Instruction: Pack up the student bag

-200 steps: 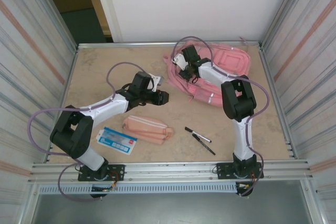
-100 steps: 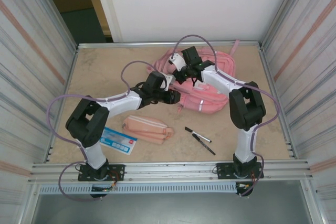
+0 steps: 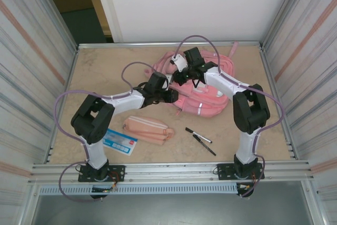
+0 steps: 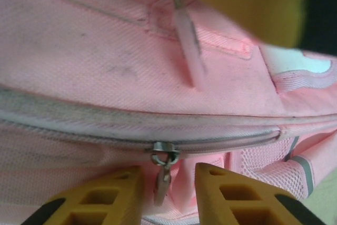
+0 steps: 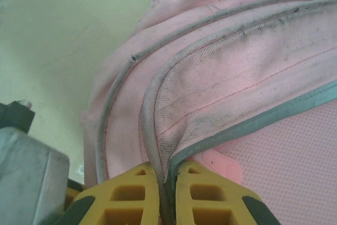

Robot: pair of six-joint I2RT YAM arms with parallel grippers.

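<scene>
I will next keep my right gripper nearly still to steady the bag for unzipping, then open it to let go of the grey-piped fold (image 5: pixel 166 175), which is between its fingers.
The student bag (image 3: pixel 210 85) is a big pink backpack lying at the back right of the table. My right gripper (image 3: pixel 176 75) is at its left end, shut on a fold of the bag's grey-piped edge (image 5: pixel 167 169). My left gripper (image 3: pixel 176 96) is pressed up against the bag's near-left side. In the left wrist view its yellow fingers (image 4: pixel 226 188) stand apart on either side of a metal zipper pull (image 4: pixel 162 183), which hangs from a closed zipper (image 4: pixel 210 142). The pull sits in the gap, and neither finger touches it.
A flat pink pencil pouch (image 3: pixel 147 129) lies at the front centre, with a blue-and-white card (image 3: pixel 117 140) to its left. A black pen and a white pen with a black cap (image 3: pixel 199 135) lie to the right of the pouch. Striped curtains close in both sides of the table (image 3: pixel 105 72).
My left arm has swung right from the table's middle up to the bag. The right gripper has dragged the bag left. My left jaws have narrowed around the zipper pull.
</scene>
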